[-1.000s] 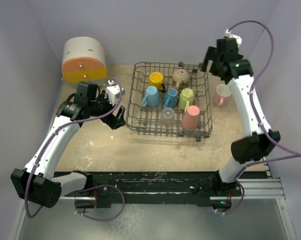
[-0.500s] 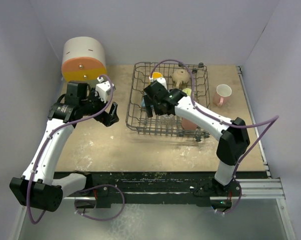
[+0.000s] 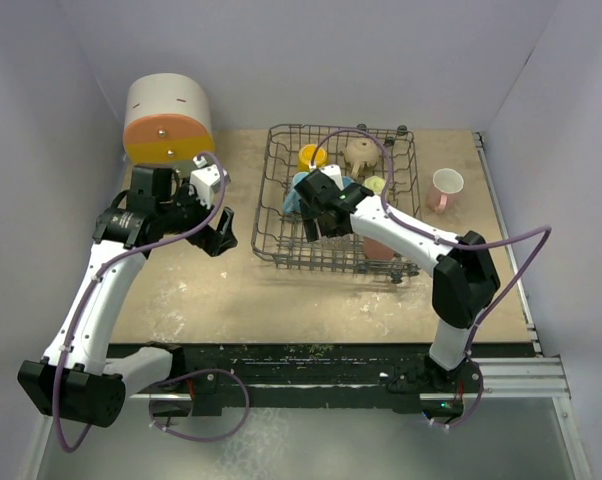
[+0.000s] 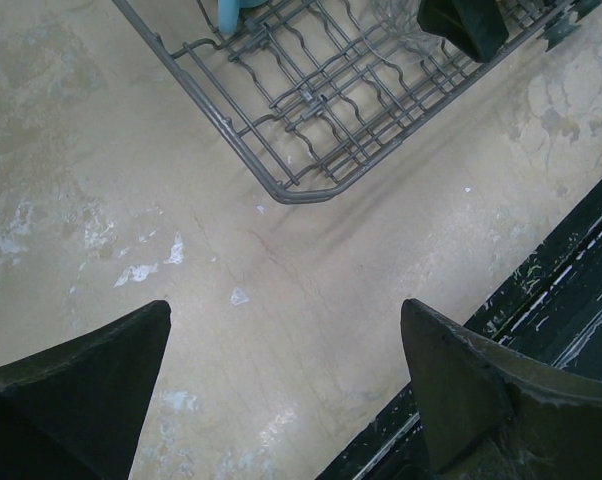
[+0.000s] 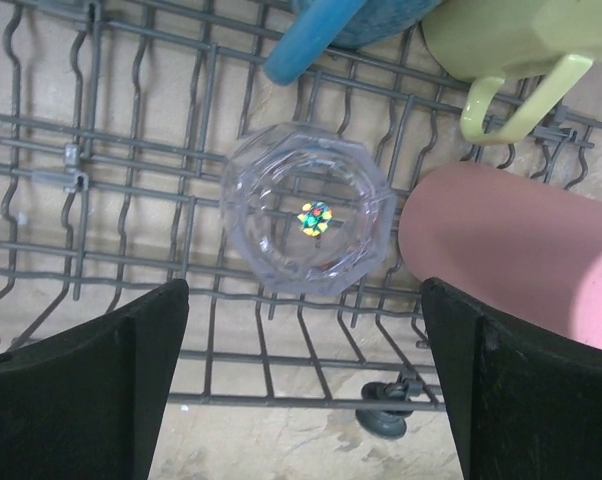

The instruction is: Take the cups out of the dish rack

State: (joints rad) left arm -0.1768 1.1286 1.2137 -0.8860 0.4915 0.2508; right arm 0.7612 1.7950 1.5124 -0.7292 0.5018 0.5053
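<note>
I should next lower my right gripper down around the glass's top [image 5: 309,210], because the clear glass is below the gripper, lined up between the open fingers.
The dark grey wire dish rack [image 3: 271,195] stands mid-table. In it I see a yellow mug [image 3: 312,157], a tan cup [image 3: 361,152], a yellow-green mug [image 3: 375,186], a blue mug [image 3: 293,202] and a salmon tumbler [image 3: 383,248]. A pink mug [image 3: 446,187] stands on the table right of the rack. My right gripper [image 3: 314,226] is open above the rack's front. In the right wrist view it [image 5: 303,290] hovers over a mug-sized clear glass [image 5: 308,221], with the tumbler [image 5: 511,250] beside it. My left gripper [image 3: 221,232] is open and empty, left of the rack.
A rounded white, orange and yellow drawer box [image 3: 167,122] stands at the back left. The left wrist view shows the rack's near-left corner [image 4: 301,190] and bare table between the open fingers [image 4: 91,380]. Walls close in on both sides.
My right arm has swung from the far right, by the pink mug, in over the rack and now hangs above the clear glass. My left gripper has shifted slightly left.
</note>
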